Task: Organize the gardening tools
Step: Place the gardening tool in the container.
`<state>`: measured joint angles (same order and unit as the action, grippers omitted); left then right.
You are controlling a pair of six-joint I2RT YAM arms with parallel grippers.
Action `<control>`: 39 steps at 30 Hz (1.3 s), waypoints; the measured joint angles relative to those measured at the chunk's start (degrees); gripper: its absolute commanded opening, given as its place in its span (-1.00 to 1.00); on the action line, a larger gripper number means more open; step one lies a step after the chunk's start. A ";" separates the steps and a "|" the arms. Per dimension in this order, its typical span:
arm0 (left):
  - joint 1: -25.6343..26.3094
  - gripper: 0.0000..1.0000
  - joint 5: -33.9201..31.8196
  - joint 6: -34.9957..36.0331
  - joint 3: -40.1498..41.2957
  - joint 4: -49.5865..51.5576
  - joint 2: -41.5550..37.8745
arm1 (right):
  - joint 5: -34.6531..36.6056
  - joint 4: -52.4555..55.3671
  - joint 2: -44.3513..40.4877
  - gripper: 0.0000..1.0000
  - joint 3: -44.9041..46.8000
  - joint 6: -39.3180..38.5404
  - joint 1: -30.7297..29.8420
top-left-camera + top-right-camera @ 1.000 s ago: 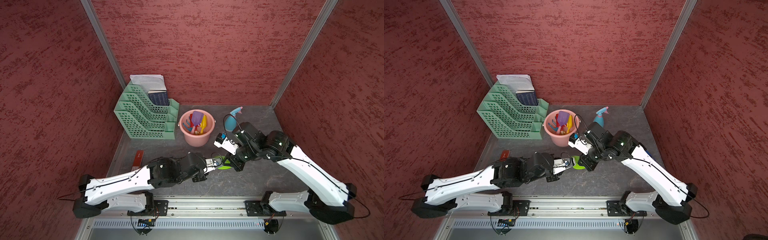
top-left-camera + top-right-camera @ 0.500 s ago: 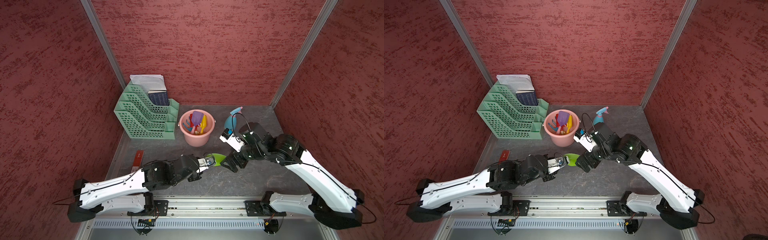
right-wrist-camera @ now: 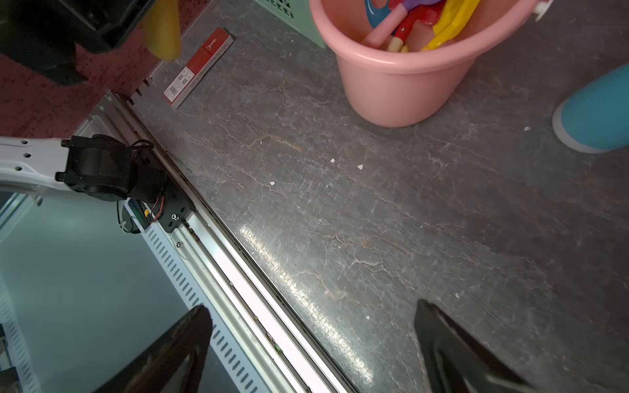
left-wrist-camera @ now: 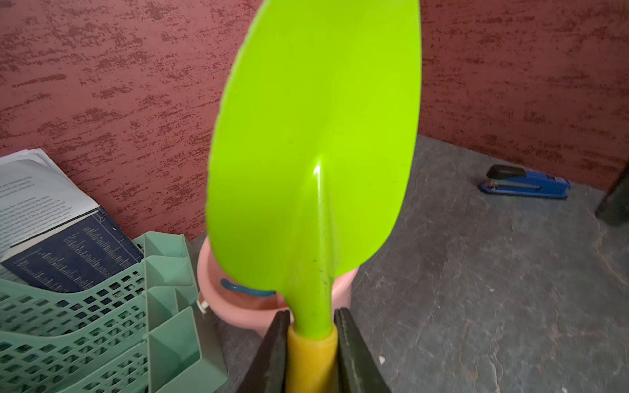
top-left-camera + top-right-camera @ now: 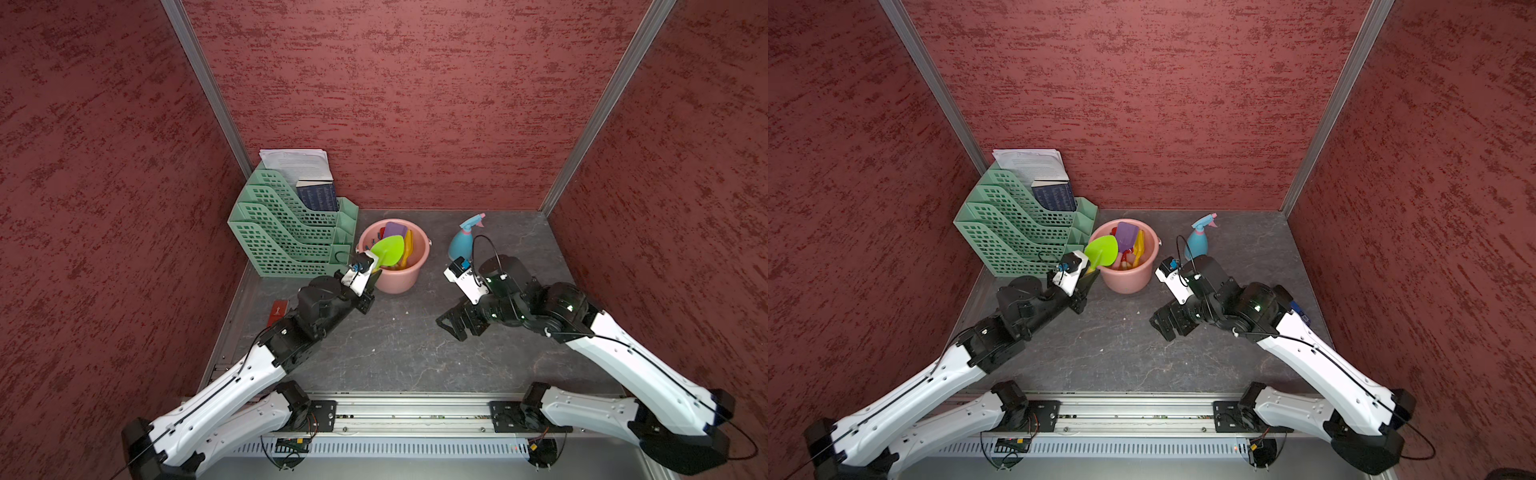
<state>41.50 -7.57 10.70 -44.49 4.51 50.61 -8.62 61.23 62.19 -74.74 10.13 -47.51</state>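
My left gripper holds the green trowel's yellow handle and will move outward over the pink bucket's opening [image 5: 409, 242] [image 4: 252, 296] to release it, since the bucket of tools stands outward.
My left gripper [image 4: 311, 316] is shut on the yellow handle of the green trowel [image 4: 313, 136]. In both top views the trowel [image 5: 388, 250] [image 5: 1101, 250] stands blade-up over the near-left rim of the pink bucket [image 5: 399, 278]. A purple shovel [image 5: 395, 228], a yellow shovel [image 5: 409, 245], a red shovel [image 3: 408, 23] and the blue fork-rake [image 3: 374, 10] sit inside the bucket. The light-blue spray bottle [image 5: 461, 245] stands right of the bucket. My right gripper [image 5: 451, 326] [image 3: 313, 313] hangs open and empty above the table, in front of the bottle.
A green file organizer [image 5: 291, 232] with papers and a dark book stands left of the bucket. The flat red strip [image 5: 277, 311] lies by the left wall. A blue stapler [image 4: 524, 182] lies near the right wall. Red walls close three sides.
The right gripper opened, let go of the green trowel and drew back to the right. The left arm carried the trowel up and back toward the bucket.
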 measured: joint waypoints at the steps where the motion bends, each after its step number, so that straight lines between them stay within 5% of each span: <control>1: -1.25 -1.00 1.36 -0.98 -0.11 -2.89 2.54 | -0.17 -0.87 -0.13 0.97 0.76 0.48 0.07; 12: -8.46 -1.00 10.34 -9.33 -8.24 -28.17 30.34 | -0.81 -7.91 -2.71 0.97 5.53 3.34 0.87; 30: -10.58 -1.00 10.40 -17.20 -10.51 -44.33 48.00 | -1.27 -10.86 -2.93 0.97 6.97 3.82 1.99; 39: -10.21 0.17 9.25 -18.86 -9.68 -46.12 48.13 | -1.66 -11.41 -2.80 0.97 7.87 3.82 2.60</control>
<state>31.29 1.67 -8.16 -54.17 -41.60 98.74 -10.28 49.82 59.40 -66.87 13.96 -44.91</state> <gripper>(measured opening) 0.497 0.985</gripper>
